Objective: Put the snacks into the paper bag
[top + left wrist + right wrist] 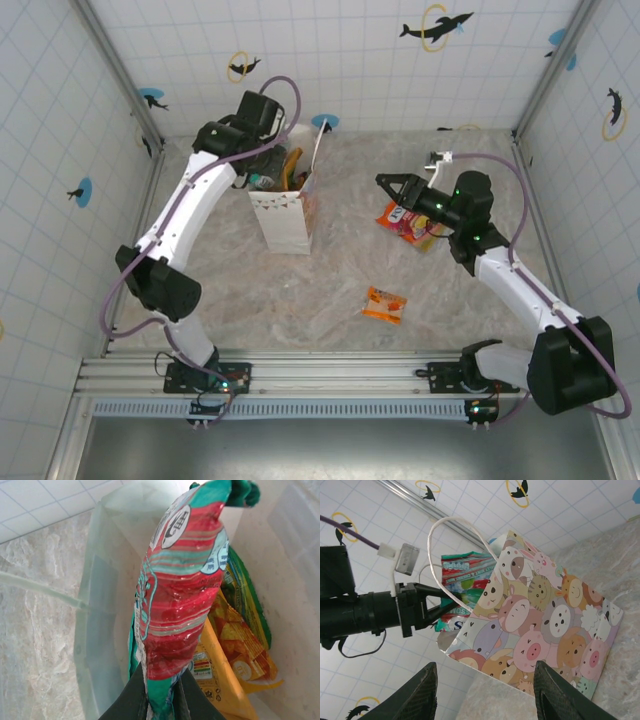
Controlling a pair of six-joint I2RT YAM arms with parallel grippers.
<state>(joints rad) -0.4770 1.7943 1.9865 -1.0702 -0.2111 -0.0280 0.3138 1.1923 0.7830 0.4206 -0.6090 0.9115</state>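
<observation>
My left gripper is holding the teal and red packet [180, 590], which still stands in the opening of the bag, so it should next lower the packet beside the yellow-orange packet and then release it.
My left gripper [162, 700] is shut on the middle of a teal and red snack packet [180, 590]. It holds the packet upright in the mouth of the paper bag [100, 605]. Inside the bag lie a yellow-orange packet [220, 680], an orange chips packet [240, 645] and a green one [250, 600]. From above, the left gripper [265, 170] is at the open top of the bag [285, 215]. My right gripper [385, 182] is open and holds nothing; it faces the animal-print bag [545, 630] from the right. A red-yellow packet [405, 222] lies under the right wrist, and a small orange packet [384, 304] lies on the table.
The bag stands upright at the back left of the marble table [330, 280], its white loop handle [455, 525] sticking up. Tiled walls [60, 180] close in both sides and the back. The arm bases sit on a rail [320, 375] at the near edge.
</observation>
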